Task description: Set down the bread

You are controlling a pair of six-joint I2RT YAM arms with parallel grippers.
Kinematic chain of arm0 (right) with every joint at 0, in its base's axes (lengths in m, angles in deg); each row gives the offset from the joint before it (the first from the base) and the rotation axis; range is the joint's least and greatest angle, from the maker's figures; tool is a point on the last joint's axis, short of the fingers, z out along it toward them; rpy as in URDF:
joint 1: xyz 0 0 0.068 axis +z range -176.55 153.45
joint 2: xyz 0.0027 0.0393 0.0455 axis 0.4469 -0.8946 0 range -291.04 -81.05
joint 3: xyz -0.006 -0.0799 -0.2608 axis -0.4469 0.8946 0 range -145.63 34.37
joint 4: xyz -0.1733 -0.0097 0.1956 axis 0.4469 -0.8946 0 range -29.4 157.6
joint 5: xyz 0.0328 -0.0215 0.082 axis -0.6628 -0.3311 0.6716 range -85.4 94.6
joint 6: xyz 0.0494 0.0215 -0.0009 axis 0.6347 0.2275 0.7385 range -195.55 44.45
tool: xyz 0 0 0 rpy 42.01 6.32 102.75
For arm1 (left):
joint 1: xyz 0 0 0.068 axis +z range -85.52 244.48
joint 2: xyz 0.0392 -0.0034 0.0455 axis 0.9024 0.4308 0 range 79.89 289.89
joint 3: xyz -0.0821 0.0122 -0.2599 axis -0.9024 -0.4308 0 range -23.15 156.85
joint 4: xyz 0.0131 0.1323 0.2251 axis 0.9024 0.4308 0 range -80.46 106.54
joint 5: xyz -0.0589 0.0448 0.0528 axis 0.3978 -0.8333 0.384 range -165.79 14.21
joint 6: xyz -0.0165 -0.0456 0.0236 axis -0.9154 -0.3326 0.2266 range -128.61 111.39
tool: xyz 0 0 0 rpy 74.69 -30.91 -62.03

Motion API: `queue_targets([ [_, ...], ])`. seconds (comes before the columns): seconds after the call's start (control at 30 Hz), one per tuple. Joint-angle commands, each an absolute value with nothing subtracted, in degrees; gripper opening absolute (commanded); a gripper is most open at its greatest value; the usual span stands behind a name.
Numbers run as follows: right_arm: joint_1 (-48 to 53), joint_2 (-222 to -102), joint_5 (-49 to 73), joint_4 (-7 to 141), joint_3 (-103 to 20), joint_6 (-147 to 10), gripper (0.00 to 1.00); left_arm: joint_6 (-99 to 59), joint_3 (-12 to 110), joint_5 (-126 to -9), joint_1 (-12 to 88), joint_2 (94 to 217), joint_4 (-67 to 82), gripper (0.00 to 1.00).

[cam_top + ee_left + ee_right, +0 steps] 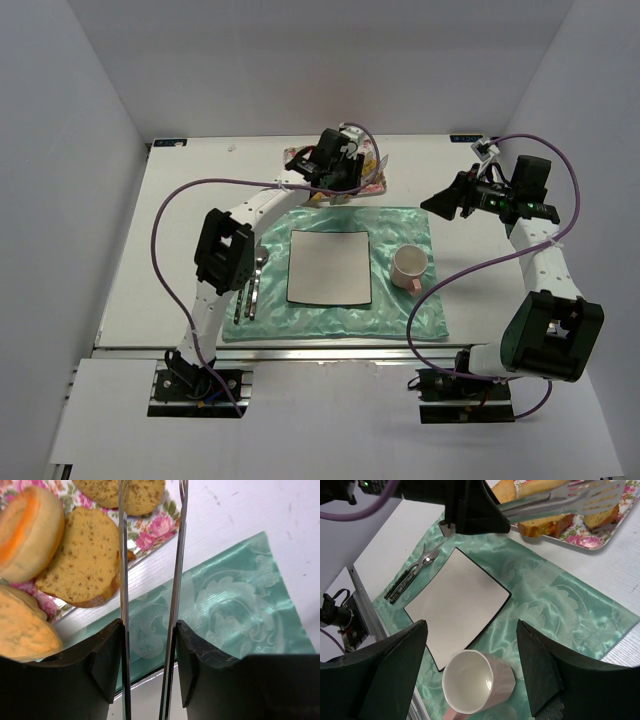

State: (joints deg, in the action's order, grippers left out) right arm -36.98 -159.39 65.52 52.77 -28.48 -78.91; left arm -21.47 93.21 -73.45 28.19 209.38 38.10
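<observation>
The left gripper brings the open tongs (176,580) down around the bread slice by the tray's corner (145,498) next and closes on them, since the tongs' ends still hover above it.
Several bread pieces lie on a flowered tray (155,527) at the back of the table: a sliced loaf piece (82,560), a round bun (27,530), and others. My left gripper (149,625) is shut on metal tongs (176,580) and hovers at the tray's near edge (338,160). In the right wrist view the tongs' slotted tips (597,497) are open just above the bread (542,527), holding nothing. A white square plate (329,267) lies on the green cloth. My right gripper (471,625) is open and empty, in the air right of the cloth (437,203).
A pale mug (409,266) stands on the green cloth (400,225) right of the plate, below my right gripper (477,682). Cutlery (250,285) lies on the cloth's left edge. White walls enclose the table on three sides.
</observation>
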Motion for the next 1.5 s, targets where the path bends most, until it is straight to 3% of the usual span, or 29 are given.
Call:
queue_targets([
  [0.0,-37.27,-158.21,67.18,54.15,-28.39,-78.71,0.77,-19.43,92.43,-71.67,28.09,203.03,35.73,0.54],
  [0.83,-37.27,-158.39,67.7,54.59,-28.13,-78.54,0.77,-15.2,91.38,-80.62,24.67,207.6,37.4,0.54],
  [1.3,-37.27,-158.3,68.06,54.68,-28.21,-78.27,0.77,-14.76,93.13,-85.55,24.4,211.64,37.23,0.44],
  [1.47,-37.27,-158.39,68.23,54.68,-28.21,-78.19,0.77,-14.76,91.9,-85.99,24.4,211.38,37.4,0.32],
])
